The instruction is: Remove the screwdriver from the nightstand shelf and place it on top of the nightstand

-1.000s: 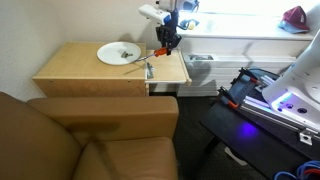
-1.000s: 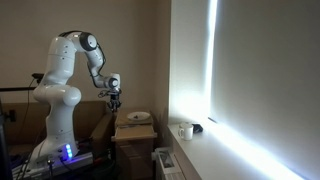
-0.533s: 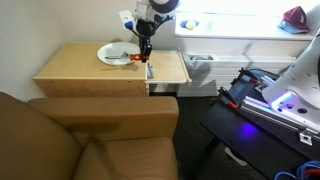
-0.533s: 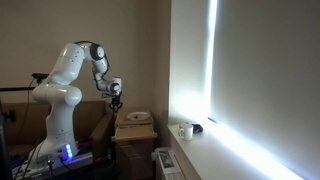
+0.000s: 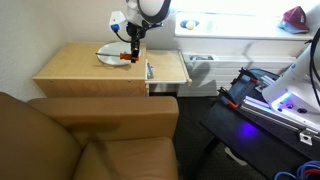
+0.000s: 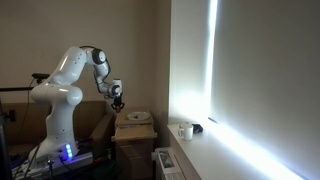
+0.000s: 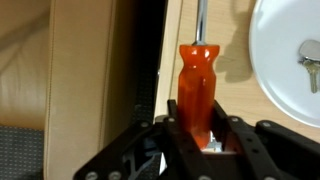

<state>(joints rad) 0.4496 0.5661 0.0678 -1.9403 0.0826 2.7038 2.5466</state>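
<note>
The screwdriver comes down next onto that part of the nightstand's top [image 5: 123,70] beside the plate, before my gripper releases the screwdriver's orange-red handle.
My gripper [image 5: 132,50] is shut on the orange-red handle of the screwdriver [image 5: 126,58] and holds it just above the nightstand [image 5: 75,68], beside a white plate [image 5: 108,53]. In the wrist view the handle [image 7: 196,85] stands between the jaws [image 7: 200,128], and its thin metal shaft points away over the tan wood top [image 7: 232,60]. The nightstand shelf [image 5: 170,68] is the narrower tan board to the right of the gripper. In an exterior view the gripper [image 6: 117,101] hangs over the nightstand's near side.
A small grey-bluish tool [image 5: 150,70] lies at the seam between top and shelf. The plate [image 7: 295,60] holds a small metal piece [image 7: 310,66]. A brown armchair [image 5: 90,140] stands in front of the nightstand. A mug [image 6: 185,131] sits on the window ledge.
My gripper has moved from above the shelf leftward over the nightstand top, toward the plate, with the screwdriver held in it throughout, and has come lower.
</note>
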